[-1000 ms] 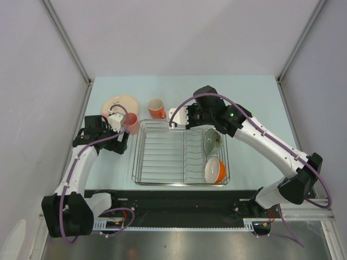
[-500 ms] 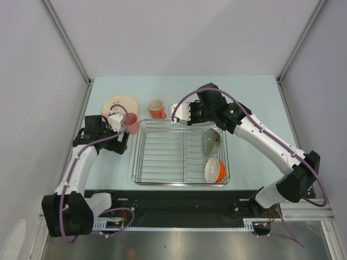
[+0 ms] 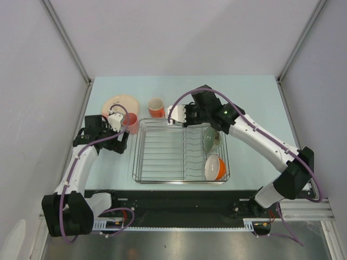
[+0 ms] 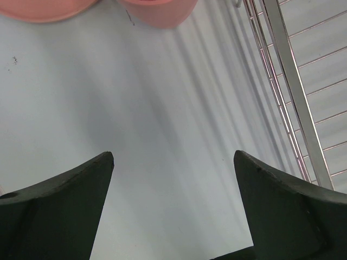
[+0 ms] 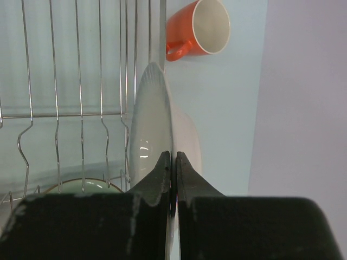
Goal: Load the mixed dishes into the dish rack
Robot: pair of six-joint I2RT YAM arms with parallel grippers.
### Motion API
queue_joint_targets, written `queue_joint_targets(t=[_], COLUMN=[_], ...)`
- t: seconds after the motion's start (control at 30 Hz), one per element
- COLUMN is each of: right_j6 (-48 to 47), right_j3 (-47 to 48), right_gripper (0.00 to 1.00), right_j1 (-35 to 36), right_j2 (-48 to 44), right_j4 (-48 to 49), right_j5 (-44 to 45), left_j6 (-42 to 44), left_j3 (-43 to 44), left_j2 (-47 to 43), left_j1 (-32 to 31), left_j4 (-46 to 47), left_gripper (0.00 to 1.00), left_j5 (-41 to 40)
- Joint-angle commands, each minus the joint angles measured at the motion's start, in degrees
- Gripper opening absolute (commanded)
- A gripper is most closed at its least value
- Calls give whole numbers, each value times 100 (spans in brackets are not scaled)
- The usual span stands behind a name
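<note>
My right gripper is above the gap inside the dish rack's far rim (image 3: 197, 129) (image 5: 122, 172), beside the pale green bowl. Next it should move down toward that bowl and let go of the plate.
My right gripper (image 3: 182, 115) is shut on the white plate (image 3: 175, 115) and holds it on edge above the far rim of the chrome dish rack (image 3: 162, 157). In the right wrist view the plate (image 5: 152, 124) stands edge-on between my shut fingers (image 5: 173, 158). The pale green bowl (image 3: 211, 139) and the orange white-lined bowl (image 3: 215, 169) sit in the rack's right end. The orange mug (image 3: 156, 108), pink cup (image 3: 130, 122) and cream-pink plate (image 3: 120, 103) stand on the table. My left gripper (image 3: 119, 127) is open and empty just short of the pink cup (image 4: 157, 11).
The rack's left rim (image 4: 293, 92) runs close to the right of my left gripper. The orange mug (image 5: 198, 27) lies just beyond the held plate, outside the rack. Upright dividers (image 3: 191, 154) fill the rack's middle. Grey walls close the sides.
My right gripper has carried the white plate a little left and farther back along the rack's far rim. The left arm has not moved.
</note>
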Motion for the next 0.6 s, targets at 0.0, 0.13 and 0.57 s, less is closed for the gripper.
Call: queue_joint_targets(t=[0.0,0.13,0.57], right_j6=[-95,1,828], right_j3=[7,-116,-819], right_gripper=[0,0,0], right_j1=[59,33,-688], right_j2=[87,78,-264], right_j4=[556,477,643], right_j5=[183,236,-274], left_j6=[-8,18,27], left_j3=[-61,-96,-105], left_j2=[-45,-45,-54], left_j1=[43,43,52], left_j4=[175,193,219], left_gripper=[98,98,98], left_j5=[-55,-55,-46])
